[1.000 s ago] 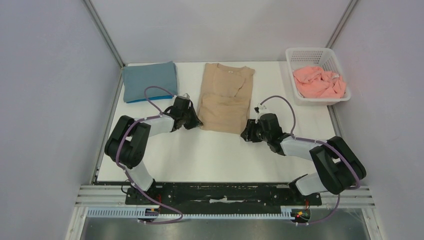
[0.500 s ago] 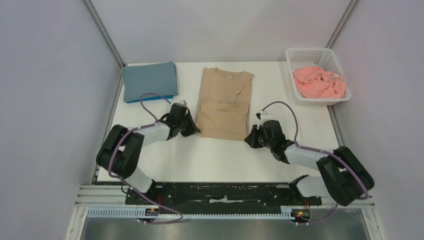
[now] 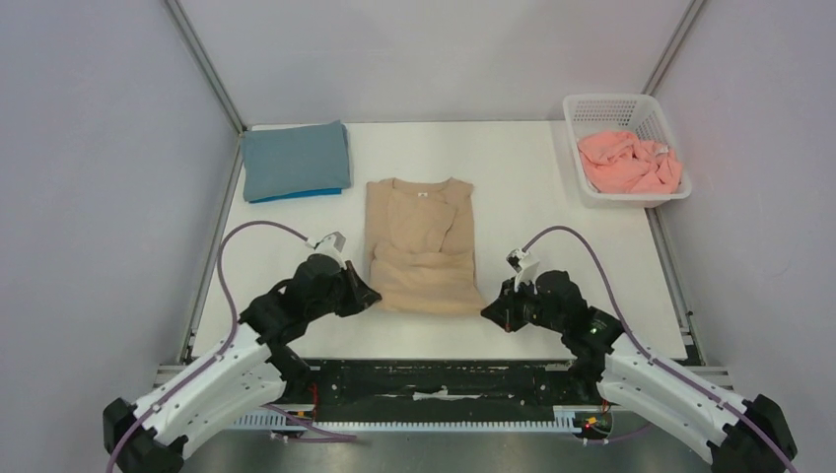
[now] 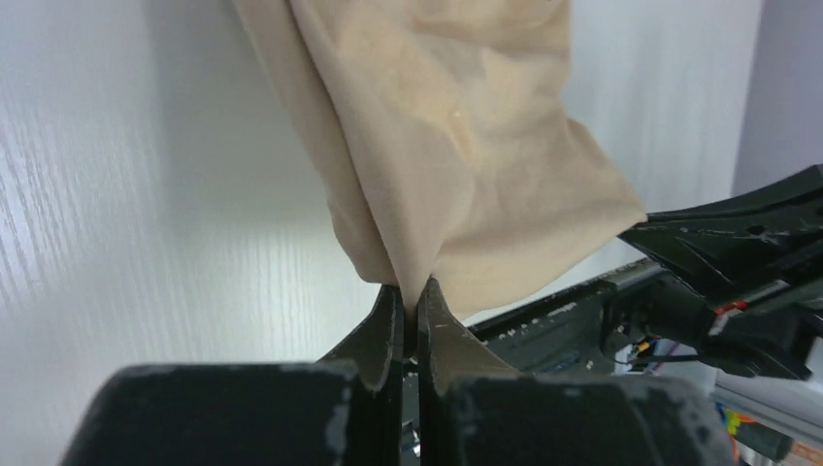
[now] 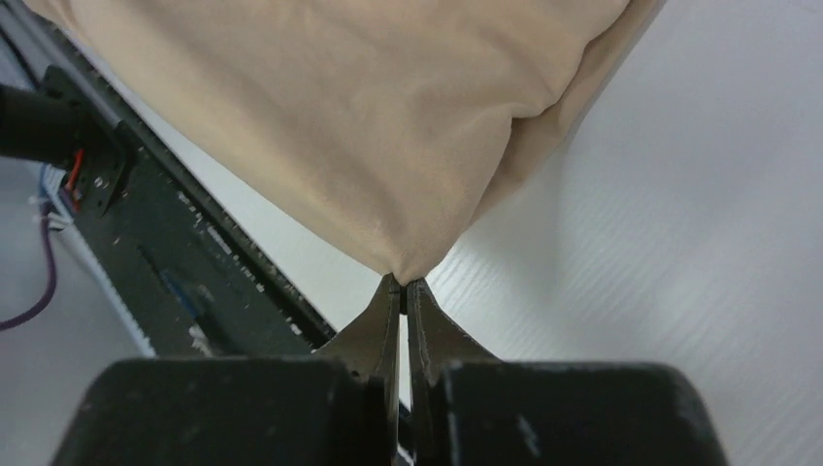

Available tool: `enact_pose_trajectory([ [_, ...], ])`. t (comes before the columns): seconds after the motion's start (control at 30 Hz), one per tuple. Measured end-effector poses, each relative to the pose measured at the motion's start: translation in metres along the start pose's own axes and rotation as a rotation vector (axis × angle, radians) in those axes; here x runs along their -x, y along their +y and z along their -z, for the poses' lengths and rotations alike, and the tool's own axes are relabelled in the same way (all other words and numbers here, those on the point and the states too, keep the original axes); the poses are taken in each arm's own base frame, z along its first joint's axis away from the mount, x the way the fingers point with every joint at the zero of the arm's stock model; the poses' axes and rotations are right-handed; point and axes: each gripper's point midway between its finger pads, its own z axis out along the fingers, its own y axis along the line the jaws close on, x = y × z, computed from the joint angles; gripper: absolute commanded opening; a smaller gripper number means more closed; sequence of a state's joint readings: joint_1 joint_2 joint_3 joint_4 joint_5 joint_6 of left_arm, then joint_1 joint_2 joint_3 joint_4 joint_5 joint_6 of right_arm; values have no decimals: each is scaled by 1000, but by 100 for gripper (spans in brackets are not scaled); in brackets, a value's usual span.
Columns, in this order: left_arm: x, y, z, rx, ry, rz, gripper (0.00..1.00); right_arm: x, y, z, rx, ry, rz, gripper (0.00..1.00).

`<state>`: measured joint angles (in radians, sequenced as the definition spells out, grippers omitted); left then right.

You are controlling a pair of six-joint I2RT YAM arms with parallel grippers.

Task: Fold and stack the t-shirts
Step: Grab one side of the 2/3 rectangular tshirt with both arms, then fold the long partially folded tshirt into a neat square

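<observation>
The tan t-shirt's body still lies lengthwise. My left gripper next carries the hem corner outward over the tan t-shirt [image 3: 422, 246] and releases it at its shoulder nearer the slate-blue t-shirt.
The tan t-shirt [image 3: 422, 246] lies lengthwise in the middle of the table, sleeves folded in, collar toward the back. My left gripper [image 3: 369, 295] is shut on its near left hem corner; in the left wrist view [image 4: 409, 291] the cloth [image 4: 456, 126] is pinched between the jaws. My right gripper [image 3: 487, 310] is shut on the near right hem corner, and the right wrist view [image 5: 402, 282] shows the same cloth [image 5: 388, 107]. A folded slate-blue t-shirt [image 3: 296, 158] lies on a bright blue t-shirt [image 3: 313, 193] at the back left. The salmon-pink t-shirt [image 3: 629, 161] is crumpled in the basket.
The white slatted basket [image 3: 662, 120] stands at the back right corner. The black base rail [image 3: 434, 379] runs along the table's near edge, close behind both grippers. Grey walls with metal posts close in the left, back and right sides.
Both grippers have pulled back toward the near edge, dragging the tan t-shirt with them by its hem corners. The shirt now lies nearer me and slightly further left.
</observation>
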<state>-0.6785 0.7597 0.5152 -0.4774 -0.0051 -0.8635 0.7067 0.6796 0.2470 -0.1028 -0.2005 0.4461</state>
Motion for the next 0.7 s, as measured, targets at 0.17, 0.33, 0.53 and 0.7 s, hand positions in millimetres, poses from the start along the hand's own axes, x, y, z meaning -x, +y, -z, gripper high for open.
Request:
enact_pose_trajectory([
  [0.17,0,-7,38,-53,-32,12,2,18,27,22,69,12,18,0],
  [0.33,18,-17,55,-32,-64,12,2,70,55,39,120,-106,55,0],
  [0.53,42,-19,56,35,-138,15,2,89,46,27,38,-127,44,0],
  [0.7,70,-19,56,115,-230,17,2,137,39,10,-78,-193,52,0],
])
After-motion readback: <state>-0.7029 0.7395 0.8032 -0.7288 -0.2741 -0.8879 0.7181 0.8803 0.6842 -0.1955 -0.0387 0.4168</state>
